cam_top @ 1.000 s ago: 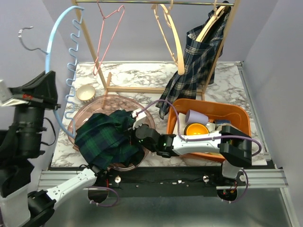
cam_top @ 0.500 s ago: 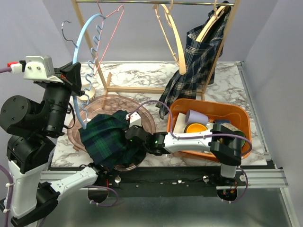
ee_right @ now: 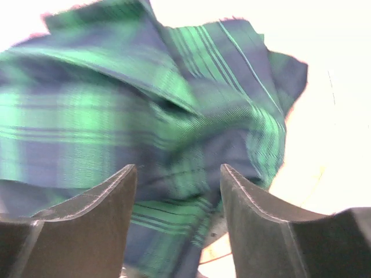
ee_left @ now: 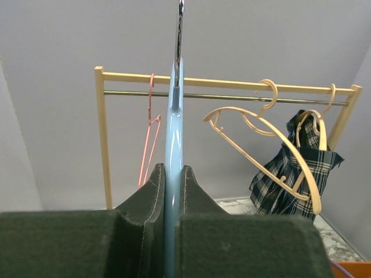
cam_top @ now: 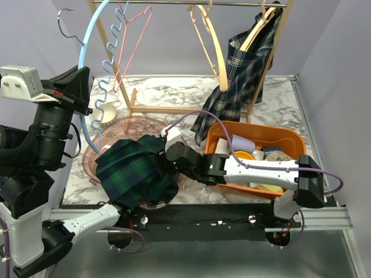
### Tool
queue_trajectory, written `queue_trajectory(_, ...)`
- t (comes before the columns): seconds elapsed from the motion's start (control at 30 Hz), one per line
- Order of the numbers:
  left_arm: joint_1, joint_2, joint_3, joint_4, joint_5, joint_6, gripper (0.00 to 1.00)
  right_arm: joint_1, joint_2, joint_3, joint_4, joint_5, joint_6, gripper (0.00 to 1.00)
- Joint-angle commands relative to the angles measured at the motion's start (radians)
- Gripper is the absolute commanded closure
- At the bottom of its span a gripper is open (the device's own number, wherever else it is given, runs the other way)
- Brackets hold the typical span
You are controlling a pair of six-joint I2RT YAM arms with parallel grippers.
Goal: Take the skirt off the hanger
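Observation:
The left gripper carries the light-blue hanger (cam_top: 91, 69) outward next onto the bar's empty part between the pink and wooden hangers and releases it there.
The dark green and navy plaid skirt (cam_top: 136, 171) lies bunched in a pink basin (cam_top: 110, 128) at the front left. It fills the right wrist view (ee_right: 145, 110). My left gripper (cam_top: 81, 92) is raised at the left, shut on the light-blue hanger (cam_top: 91, 69). That hanger stands upright, its wavy bar ending near the skirt's left edge. In the left wrist view the blue hanger (ee_left: 174, 133) is pinched between the pads of the left gripper (ee_left: 173, 169). My right gripper (cam_top: 165, 162) is open at the skirt's right side. In its own view the right gripper (ee_right: 177, 171) has cloth showing behind the gap.
A wooden rack (cam_top: 191, 4) at the back carries a pink wire hanger (cam_top: 130, 46), a wooden hanger (cam_top: 214, 52) and a navy-white plaid garment (cam_top: 243, 75). An orange bin (cam_top: 290, 136) with cups stands right of the basin. A small bowl (cam_top: 105, 114) sits behind the basin.
The right gripper has opened and let go of the skirt, which now rests in the basin. The left arm has swung the blue hanger up and more upright.

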Motion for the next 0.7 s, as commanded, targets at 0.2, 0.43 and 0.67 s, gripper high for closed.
queue_trajectory(0.2,-0.001,0.033,0.001,0.023,0.103,-0.025,1.00,-0.001,0.111,0.188,0.121,-0.413,-0.038,0.48)
queue_trajectory(0.43,-0.001,0.076,-0.022,-0.018,0.130,-0.053,1.00,-0.012,0.355,0.172,0.086,-0.425,0.025,0.52)
queue_trajectory(0.67,0.000,0.144,-0.028,-0.047,0.047,-0.041,1.00,-0.030,0.248,0.095,0.103,-0.336,0.013,0.48)
